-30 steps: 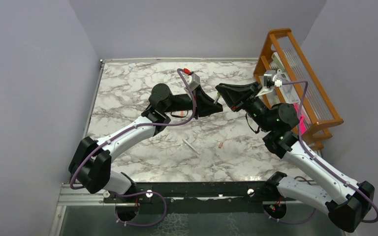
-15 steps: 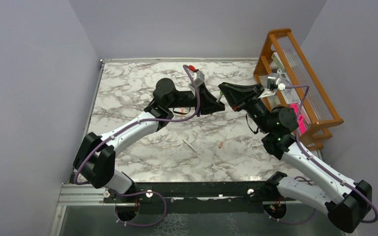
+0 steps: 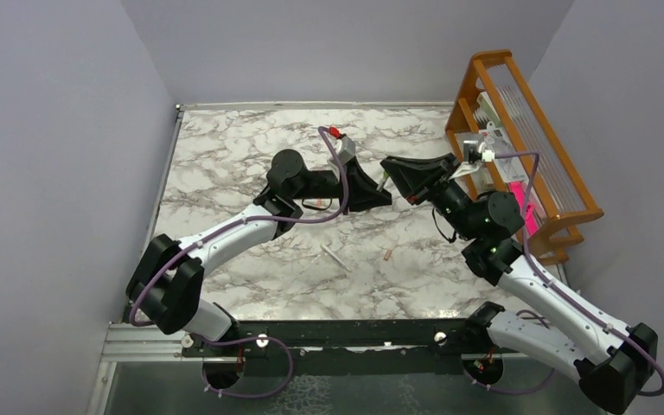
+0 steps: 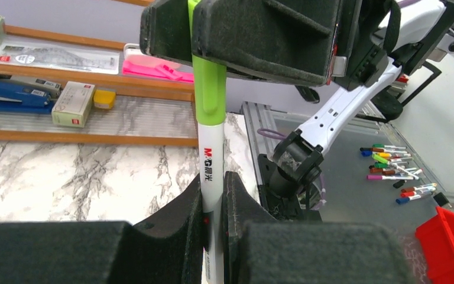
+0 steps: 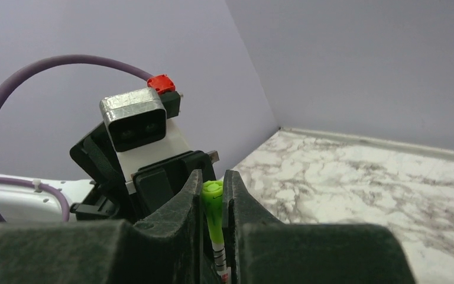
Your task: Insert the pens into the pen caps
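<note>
The green cap (image 4: 208,89) is on, so my left gripper will move away from the right gripper, fingers tilting down, then lower the pen's body onto the table.
A pen with a whitish barrel (image 4: 211,171) stands between the two grippers above the middle of the table. My left gripper (image 4: 214,184) is shut on that barrel. A bright green pen cap (image 4: 208,89) sits over the pen's upper end. My right gripper (image 5: 214,184) is shut on the green cap (image 5: 212,204), and its fingers (image 4: 260,35) fill the top of the left wrist view. From above, the left gripper (image 3: 380,192) and right gripper (image 3: 387,169) meet tip to tip. A second whitish pen (image 3: 333,257) and a tan-orange cap (image 3: 387,255) lie on the table nearer the arm bases.
An orange wooden rack (image 3: 475,73) stands along the table's right edge, with a pink item (image 4: 153,68), a small box (image 4: 74,103) and a blue stapler (image 4: 9,97) on its shelves. Several coloured markers (image 4: 390,163) and a red bin (image 4: 449,248) lie beyond the table.
Both grippers stay shut on pen and cap. The joined grippers have shifted only slightly, and the right wrist has dropped a little.
</note>
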Robot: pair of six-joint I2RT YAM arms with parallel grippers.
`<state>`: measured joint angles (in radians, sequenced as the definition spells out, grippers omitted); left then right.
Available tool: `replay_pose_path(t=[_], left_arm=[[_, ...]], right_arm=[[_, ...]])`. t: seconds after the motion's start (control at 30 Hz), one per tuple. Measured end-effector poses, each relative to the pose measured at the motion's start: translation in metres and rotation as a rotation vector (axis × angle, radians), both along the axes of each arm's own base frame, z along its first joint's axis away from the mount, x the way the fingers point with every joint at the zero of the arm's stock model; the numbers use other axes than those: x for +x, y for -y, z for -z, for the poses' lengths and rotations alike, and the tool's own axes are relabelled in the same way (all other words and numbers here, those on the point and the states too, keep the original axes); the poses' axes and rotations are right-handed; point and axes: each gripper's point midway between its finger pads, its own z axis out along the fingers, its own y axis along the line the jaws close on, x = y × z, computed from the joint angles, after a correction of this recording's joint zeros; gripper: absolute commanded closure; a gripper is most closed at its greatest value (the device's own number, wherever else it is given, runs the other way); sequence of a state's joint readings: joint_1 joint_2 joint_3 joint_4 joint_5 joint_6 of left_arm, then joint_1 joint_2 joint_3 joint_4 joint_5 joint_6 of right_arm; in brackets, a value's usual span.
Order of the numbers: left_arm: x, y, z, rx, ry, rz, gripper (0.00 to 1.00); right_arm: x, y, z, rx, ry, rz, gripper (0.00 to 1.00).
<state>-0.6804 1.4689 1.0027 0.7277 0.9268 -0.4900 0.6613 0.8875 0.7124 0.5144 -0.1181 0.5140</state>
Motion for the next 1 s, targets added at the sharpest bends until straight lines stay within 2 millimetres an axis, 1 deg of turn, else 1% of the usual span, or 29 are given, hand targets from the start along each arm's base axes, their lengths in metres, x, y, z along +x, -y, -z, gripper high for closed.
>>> replay_pose_path(t=[0.07, 0.13, 0.17, 0.23, 0.27, 0.33, 0.43, 0.47, 0.5, 0.53, 0.57, 0.6, 0.67, 0.7, 0.73, 0.8, 0.87, 0.97, 1.0], left_arm=[[-0.004, -0.004, 0.01, 0.002, -0.002, -0.006, 1.0], [-0.004, -0.006, 0.019, 0.0, 0.005, -0.028, 1.0], [-0.003, -0.007, 0.024, 0.001, 0.008, -0.044, 1.0], [0.003, -0.008, 0.032, 0.008, 0.005, -0.085, 1.0], [0.008, -0.009, 0.037, 0.015, -0.001, -0.112, 1.0], [0.018, -0.01, 0.047, 0.034, -0.022, -0.167, 1.0], [0.047, -0.01, 0.071, 0.085, -0.084, -0.296, 1.0], [0.06, -0.012, 0.084, 0.115, -0.12, -0.356, 1.0], [0.071, -0.013, 0.095, 0.142, -0.149, -0.404, 1.0], [0.087, -0.016, 0.111, 0.185, -0.191, -0.476, 1.0], [0.101, -0.019, 0.124, 0.225, -0.226, -0.541, 1.0], [0.11, -0.021, 0.134, 0.258, -0.251, -0.583, 1.0], [0.139, -0.028, 0.157, 0.351, -0.316, -0.712, 1.0], [0.152, -0.032, 0.165, 0.386, -0.338, -0.766, 1.0], [0.163, -0.036, 0.173, 0.423, -0.361, -0.819, 1.0], [0.179, -0.043, 0.187, 0.475, -0.396, -0.889, 1.0], [0.192, -0.052, 0.207, 0.541, -0.436, -0.96, 1.0], [0.2, -0.065, 0.238, 0.633, -0.491, -1.037, 1.0], [0.201, -0.07, 0.249, 0.666, -0.509, -1.059, 0.98]], right_arm=[[-0.006, -0.002, 0.005, -0.015, -0.024, -0.017, 0.62], [-0.013, -0.002, 0.01, -0.026, -0.054, -0.033, 0.5], [-0.018, 0.001, 0.01, -0.029, -0.059, -0.032, 0.46], [-0.025, 0.012, 0.003, -0.018, -0.05, -0.005, 0.43], [-0.031, 0.023, -0.007, -0.001, -0.019, 0.023, 0.43], [-0.036, 0.034, -0.018, 0.014, 0.005, 0.054, 0.43], [-0.04, 0.05, -0.039, 0.03, 0.032, 0.11, 0.43], [-0.039, 0.053, -0.041, 0.028, 0.03, 0.126, 0.43], [-0.037, 0.053, -0.039, 0.022, 0.022, 0.135, 0.43], [-0.035, 0.053, -0.032, 0.007, 0.003, 0.14, 0.43], [-0.032, 0.051, -0.021, -0.018, -0.024, 0.143, 0.43], [-0.029, 0.049, -0.012, -0.034, -0.043, 0.144, 0.43], [-0.024, 0.044, 0.016, -0.082, -0.1, 0.144, 0.43], [-0.021, 0.042, 0.031, -0.108, -0.133, 0.142, 0.43], [-0.02, 0.041, 0.042, -0.126, -0.157, 0.141, 0.43], [-0.016, 0.037, 0.064, -0.164, -0.203, 0.14, 0.43], [-0.014, 0.036, 0.079, -0.192, -0.235, 0.14, 0.43], [-0.012, 0.034, 0.086, -0.209, -0.252, 0.139, 0.43], [-0.012, 0.033, 0.087, -0.211, -0.254, 0.139, 0.43]])
